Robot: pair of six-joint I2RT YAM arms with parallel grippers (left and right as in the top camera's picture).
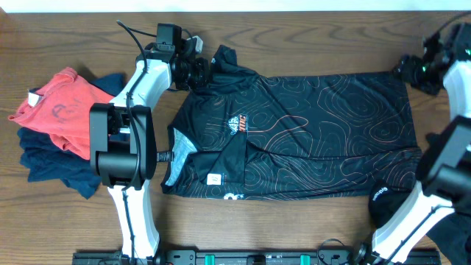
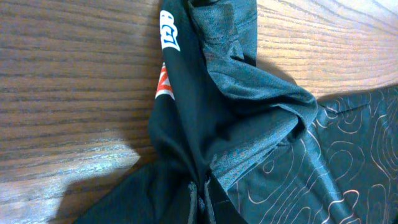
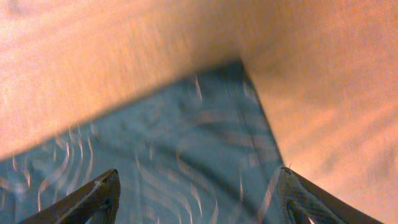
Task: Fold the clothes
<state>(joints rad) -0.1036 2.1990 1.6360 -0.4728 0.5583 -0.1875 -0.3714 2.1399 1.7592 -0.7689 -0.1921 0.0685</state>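
Note:
The left gripper lifts the bunched sleeve back over the shirt next, then lowers and releases it there, as the shirt's near edge (image 1: 207, 185) lies flat back from it.
The clothes in play are a black T-shirt (image 1: 309, 132) with thin orange contour lines and a small red-white logo, spread flat across the middle of the table. At its far left corner, my left gripper (image 1: 202, 71) is shut on a bunched sleeve. The left wrist view shows dark fabric (image 2: 249, 106) gathered into folds and pinched between the closed jaws (image 2: 200, 202). My right gripper (image 1: 409, 70) hovers at the shirt's far right corner. In the blurred right wrist view its fingers (image 3: 102, 190) stand wide apart over that corner (image 3: 205, 137), gripping nothing.
A pile of red and navy garments (image 1: 55, 121) lies at the table's left side. A small black item with white print (image 1: 384, 197) sits near the right arm's base. Bare wood surrounds the shirt's far edge (image 1: 324, 40).

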